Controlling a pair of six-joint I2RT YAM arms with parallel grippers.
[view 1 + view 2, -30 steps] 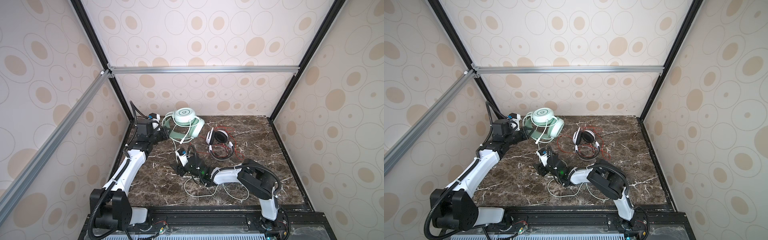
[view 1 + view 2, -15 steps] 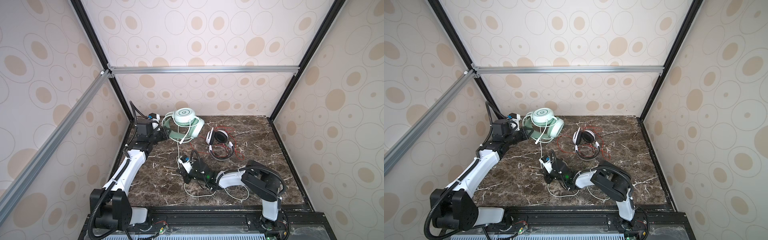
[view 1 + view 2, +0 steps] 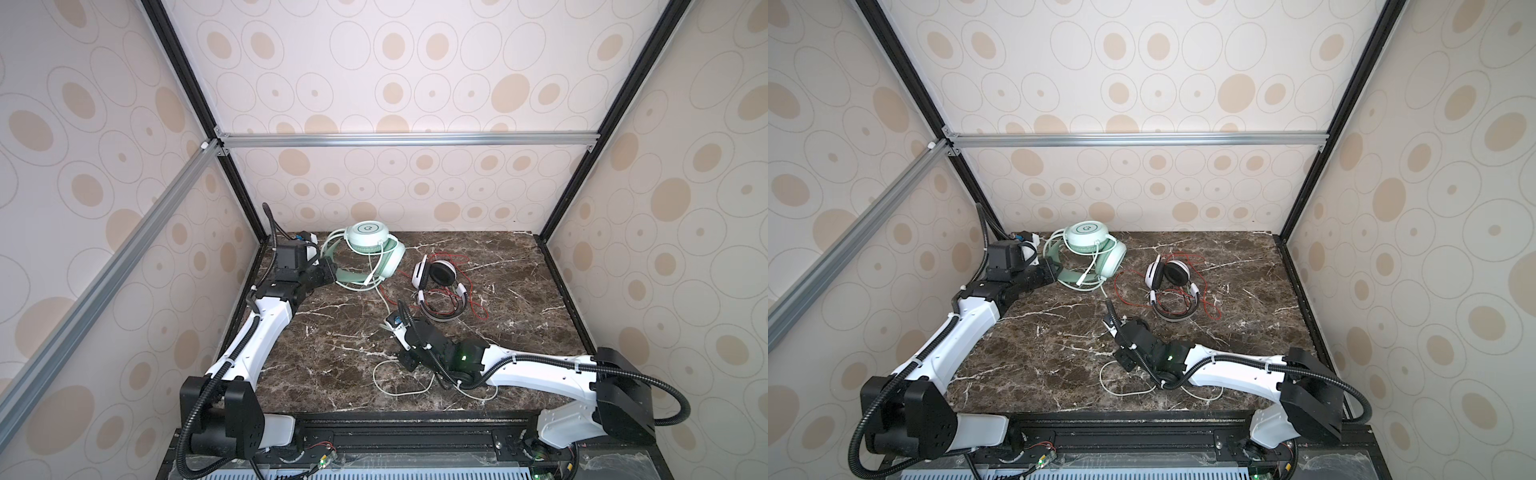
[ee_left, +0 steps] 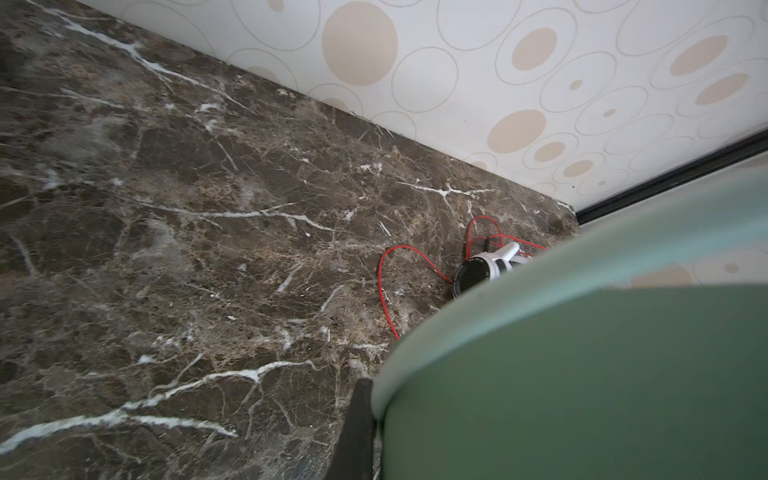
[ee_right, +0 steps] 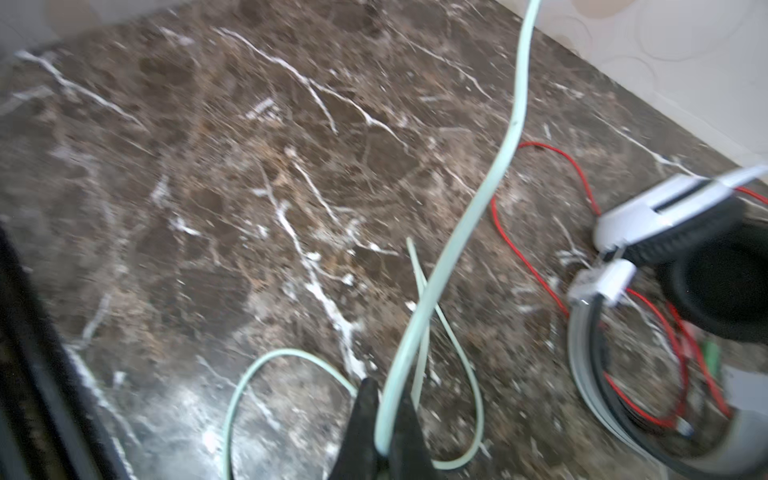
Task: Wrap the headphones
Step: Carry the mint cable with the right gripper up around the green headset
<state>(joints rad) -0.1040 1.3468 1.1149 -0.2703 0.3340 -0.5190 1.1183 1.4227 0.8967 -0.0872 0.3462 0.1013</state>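
Observation:
Next, my right gripper will lift the cable well up and only a little outward, then release it while my left gripper keeps hold of the mint green headset.
The mint green headphones lie at the back left of the marble table. My left gripper is shut on their headband, which fills the left wrist view and hides one finger. Their pale green cable runs forward and loops near the front edge. My right gripper is shut on this cable, which rises taut from between the fingers. The white-and-black headphones lie at centre right, their red cable spread loosely around them.
Patterned walls and black frame posts close in the table at the back and both sides. A black rail runs along the front edge. The red cable reaches close to the pale green cable between the two headphones.
My right gripper has shut on the pale green cable and moved toward the front of the table, drawing the cable with it. The left gripper and the mint headphones have dipped slightly.

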